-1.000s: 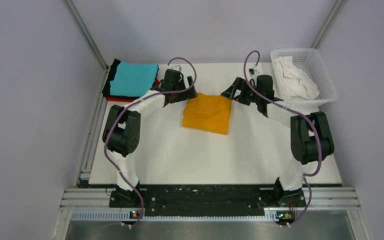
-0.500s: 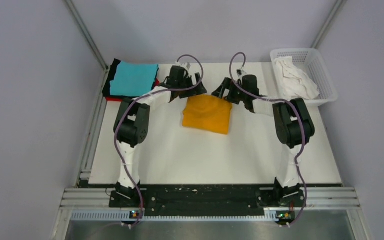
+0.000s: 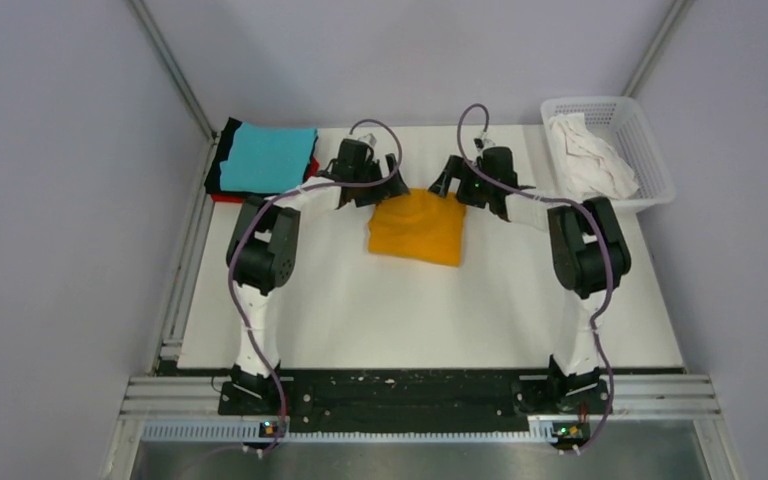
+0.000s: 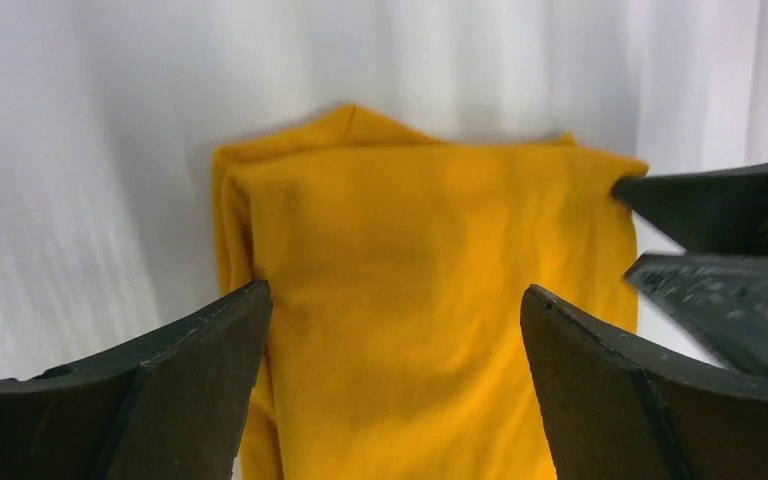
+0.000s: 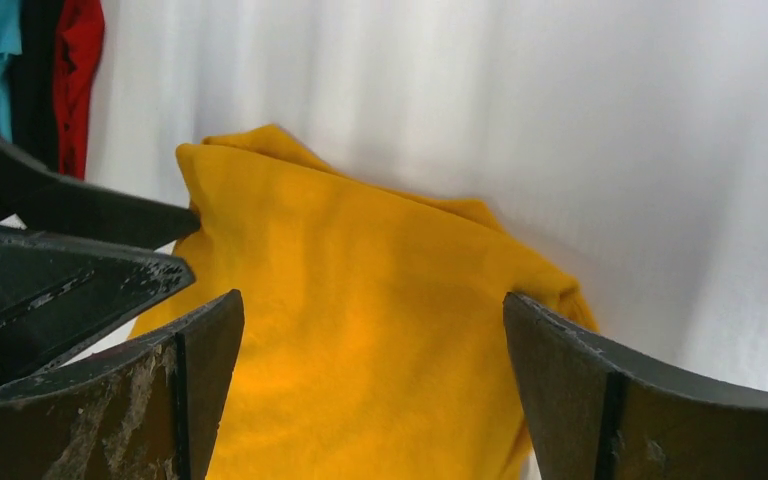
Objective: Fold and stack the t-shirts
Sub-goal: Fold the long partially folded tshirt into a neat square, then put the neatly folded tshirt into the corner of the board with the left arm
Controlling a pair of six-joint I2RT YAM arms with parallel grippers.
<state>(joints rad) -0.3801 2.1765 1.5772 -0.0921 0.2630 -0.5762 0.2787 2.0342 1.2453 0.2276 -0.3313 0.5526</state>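
Note:
The orange-yellow t-shirt's edge facing the stack (image 3: 371, 230) (image 4: 261, 440) is lower down and further back, so my left gripper needs to move back next and lower its open fingers on both sides of the edge's layers.
A folded orange-yellow t-shirt (image 3: 417, 228) lies mid-table, also filling the left wrist view (image 4: 410, 330) and the right wrist view (image 5: 360, 330). My left gripper (image 3: 375, 192) stands open at its far left corner, jaws wide over the cloth (image 4: 395, 315) and holding nothing. My right gripper (image 3: 452, 190) stands open at the far right corner (image 5: 372, 325), likewise empty. A stack with the cyan t-shirt (image 3: 268, 158) on top of black (image 3: 224, 150) and red (image 3: 228, 198) ones sits at the far left. A white t-shirt (image 3: 588, 155) lies crumpled in the basket.
The white mesh basket (image 3: 650, 145) stands at the far right corner of the white table (image 3: 410, 310). Grey walls and metal frame rails close in the sides. The right gripper's fingers (image 4: 730, 260) show at the right edge of the left wrist view.
Both arms have moved slightly inward at the far edge of the orange-yellow t-shirt, and the grippers now sit close together over it. Both stayed open; the shirt shifted only slightly.

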